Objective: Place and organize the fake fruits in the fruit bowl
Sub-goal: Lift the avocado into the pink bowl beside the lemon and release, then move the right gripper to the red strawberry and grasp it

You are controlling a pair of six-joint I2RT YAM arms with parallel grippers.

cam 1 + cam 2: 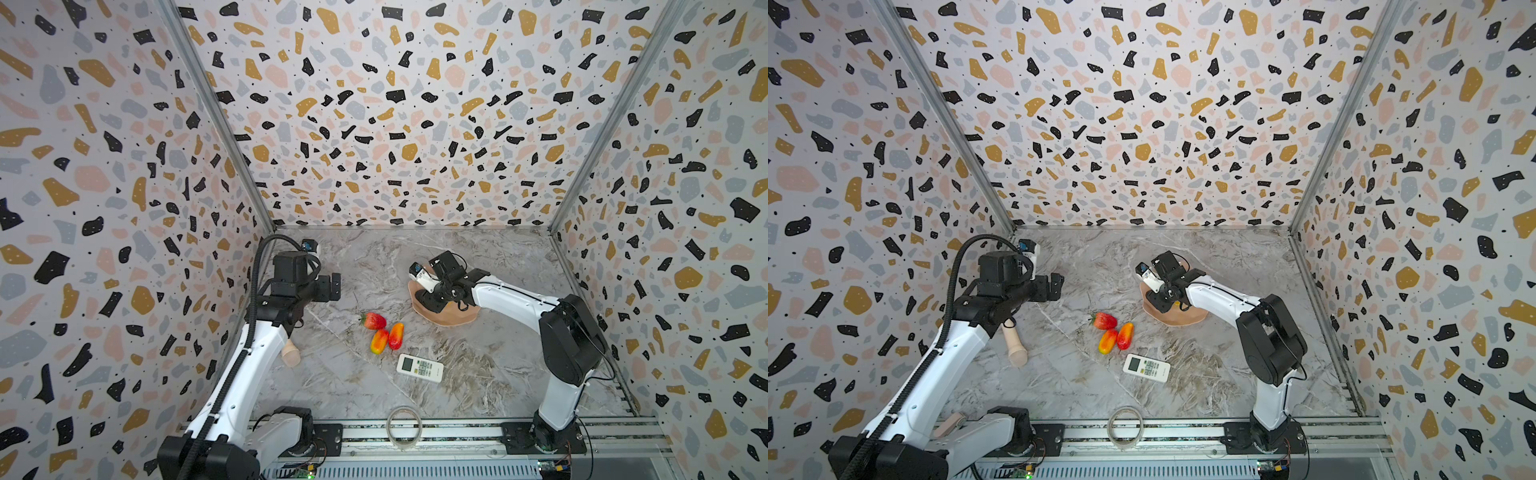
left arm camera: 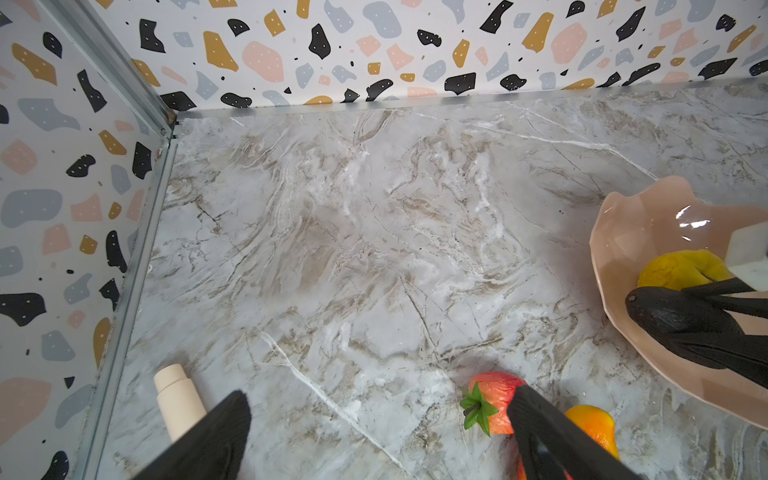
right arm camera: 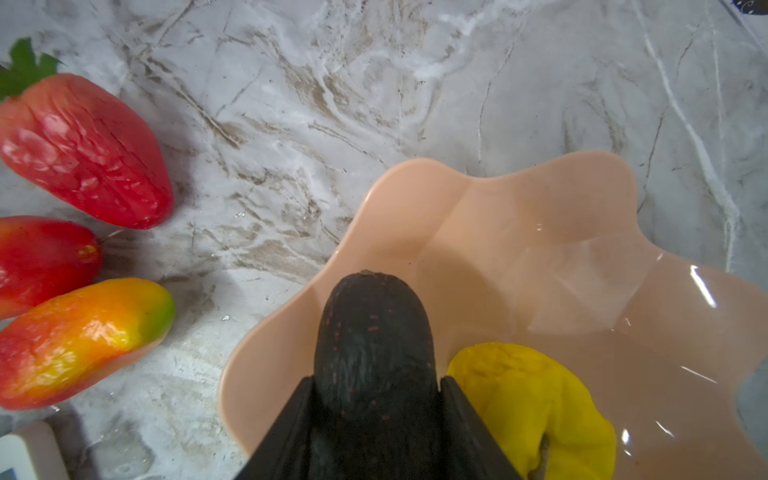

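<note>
I should lower my right gripper into the bowl's hollow (image 3: 454,313) next, beside the bumpy yellow fruit (image 3: 519,395), to let go of the dark oval fruit, because that side of the bowl is empty.
The salmon-pink fruit bowl (image 1: 453,318) (image 1: 1183,318) (image 3: 498,232) stands right of the table's middle. A bumpy yellow fruit (image 3: 519,395) (image 2: 677,268) lies inside it. My right gripper (image 3: 376,380) (image 1: 428,299) hangs over the bowl's near-left rim, shut on the dark oval fruit (image 3: 374,324) (image 2: 665,320). On the table left of the bowl lie the red strawberry (image 1: 374,321) (image 3: 83,153) and two mangoes (image 1: 379,341) (image 1: 396,336). My left gripper (image 2: 380,397) (image 1: 332,286) is open above the table at the left, with nothing between its fingers.
A white remote (image 1: 419,368) lies in front of the mangoes. A clear tape ring (image 1: 404,428) rests on the front rail. A beige cylindrical object (image 1: 291,353) (image 2: 178,399) lies by the left wall under the left arm. Patterned walls close three sides.
</note>
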